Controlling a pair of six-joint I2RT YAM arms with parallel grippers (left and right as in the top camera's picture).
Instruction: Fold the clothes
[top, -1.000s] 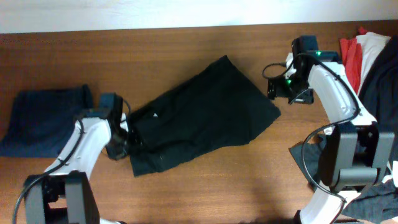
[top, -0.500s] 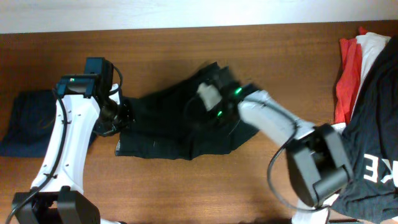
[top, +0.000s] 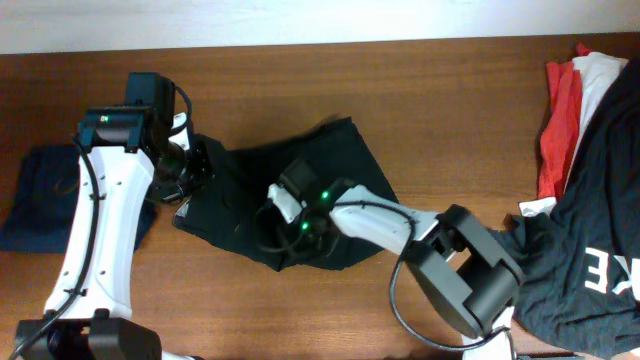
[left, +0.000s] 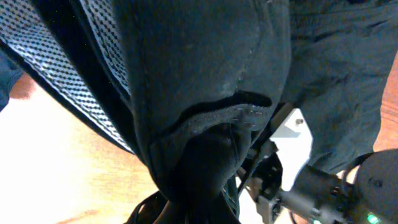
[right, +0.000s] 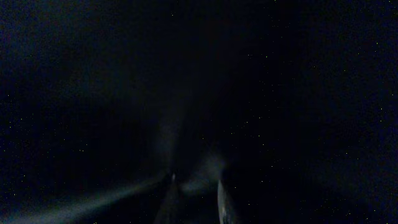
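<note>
I will next carry the cloth's held edge to the right in the overhead view with my left gripper, over the flat black cloth (top: 348, 162) (left: 339, 81), and let go of it, because this side of the cloth still sticks out.
A black garment (top: 345, 160) lies crumpled across the middle of the table. My left gripper (top: 198, 172) is shut on its left edge. In the left wrist view the black cloth (left: 205, 74) bunches at the jaws and hides the fingers, and a mesh lining (left: 68, 56) hangs out. My right arm reaches in from the right, and its gripper (top: 290, 238) presses on the garment's near part. The right wrist view is almost wholly dark cloth (right: 199, 81). Only faint outlines of the fingers (right: 222, 200) show, so the gap between them is unclear.
A folded navy garment (top: 45, 195) lies at the left edge, beside my left arm. A pile of clothes fills the right side: a red and white piece (top: 570, 90) and a black one with white lettering (top: 590, 250). Bare wood runs along the front.
My right arm has swung from the table's right side onto the black garment. My left gripper has carried the cloth's edge away from the front edge, and the garment has bunched and shifted left.
</note>
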